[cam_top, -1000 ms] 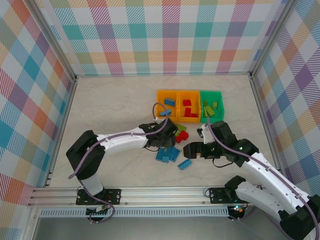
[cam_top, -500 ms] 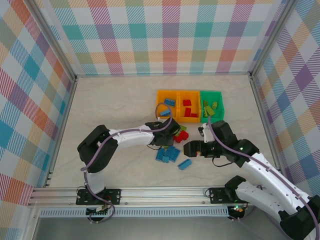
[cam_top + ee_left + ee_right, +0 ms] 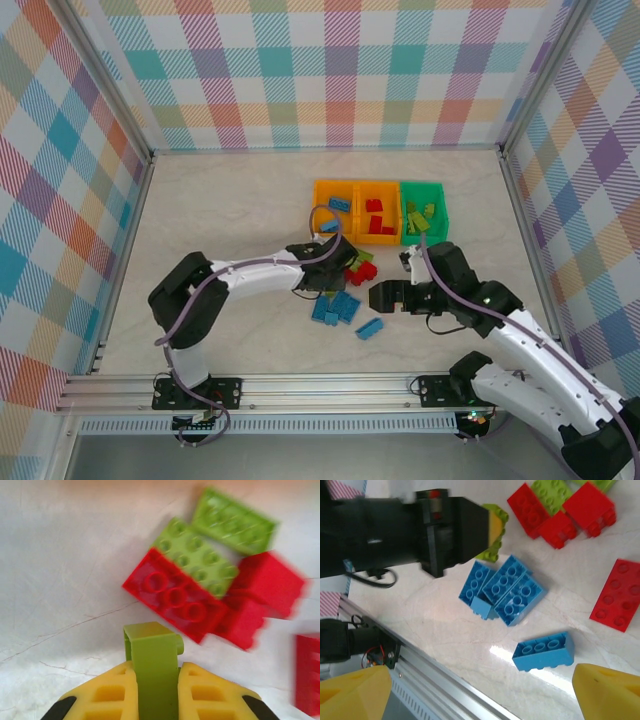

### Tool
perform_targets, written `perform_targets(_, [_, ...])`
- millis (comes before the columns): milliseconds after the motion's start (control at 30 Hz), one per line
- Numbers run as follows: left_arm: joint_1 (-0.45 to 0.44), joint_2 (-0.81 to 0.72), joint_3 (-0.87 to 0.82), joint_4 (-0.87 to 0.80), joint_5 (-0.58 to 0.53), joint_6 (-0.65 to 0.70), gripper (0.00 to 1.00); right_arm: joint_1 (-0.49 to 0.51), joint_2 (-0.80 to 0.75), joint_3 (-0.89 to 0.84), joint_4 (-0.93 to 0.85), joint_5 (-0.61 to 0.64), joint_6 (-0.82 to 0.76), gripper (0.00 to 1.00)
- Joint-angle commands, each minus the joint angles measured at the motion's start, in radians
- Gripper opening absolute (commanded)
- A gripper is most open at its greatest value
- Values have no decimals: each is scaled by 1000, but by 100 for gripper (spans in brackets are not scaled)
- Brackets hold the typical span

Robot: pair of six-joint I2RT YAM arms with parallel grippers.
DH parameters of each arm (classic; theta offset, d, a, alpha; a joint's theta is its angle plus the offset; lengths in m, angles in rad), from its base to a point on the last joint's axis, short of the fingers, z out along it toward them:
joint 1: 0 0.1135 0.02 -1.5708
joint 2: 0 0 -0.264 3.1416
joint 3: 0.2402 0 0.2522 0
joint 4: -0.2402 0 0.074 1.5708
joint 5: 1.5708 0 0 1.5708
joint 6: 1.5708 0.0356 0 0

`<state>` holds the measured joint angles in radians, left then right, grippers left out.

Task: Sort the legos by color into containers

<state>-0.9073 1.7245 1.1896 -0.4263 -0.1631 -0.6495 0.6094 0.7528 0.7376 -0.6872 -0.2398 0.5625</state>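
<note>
Next, my left gripper swings up from the table and outward over the green bin [image 3: 424, 212] to let go of the olive-green brick, as bricks of that color lie inside.
My left gripper [image 3: 154, 666] is shut on an olive-green brick [image 3: 152, 652] that stands up between its yellow fingers. Just beyond it lie a red brick [image 3: 172, 596], two green bricks [image 3: 197, 555] and more red ones [image 3: 265, 587]. From above, the left gripper [image 3: 333, 268] sits at the left edge of the pile. My right gripper [image 3: 385, 297] is open, its fingers spread wide over a lone blue brick [image 3: 543, 651] and a blue cluster [image 3: 502, 590]. At the back stand two orange bins [image 3: 318, 205], [image 3: 378, 184] and one green bin [image 3: 424, 184].
The left bin holds blue bricks, the middle one red, the green one olive-green. A flat red brick [image 3: 617, 595] lies right of the blue cluster. The aluminium rail [image 3: 320, 385] runs along the near edge. Bare table [image 3: 220, 220] stretches to the left.
The left arm's elbow has swung to the right, while its gripper stays by the pile with the green brick in it. The right gripper has barely shifted.
</note>
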Motion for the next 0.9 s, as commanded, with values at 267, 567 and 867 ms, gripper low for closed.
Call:
perform_targets(267, [-55, 194, 451, 225, 153, 237, 7, 2, -228, 52, 6, 470, 79, 93])
perform_targets(567, [4, 757, 1236, 102, 157, 319, 11, 3, -274, 71, -57, 474, 90, 92])
perform_targets(867, [11, 827, 1442, 65, 215, 335, 56, 2, -302, 31, -55, 470, 111, 92])
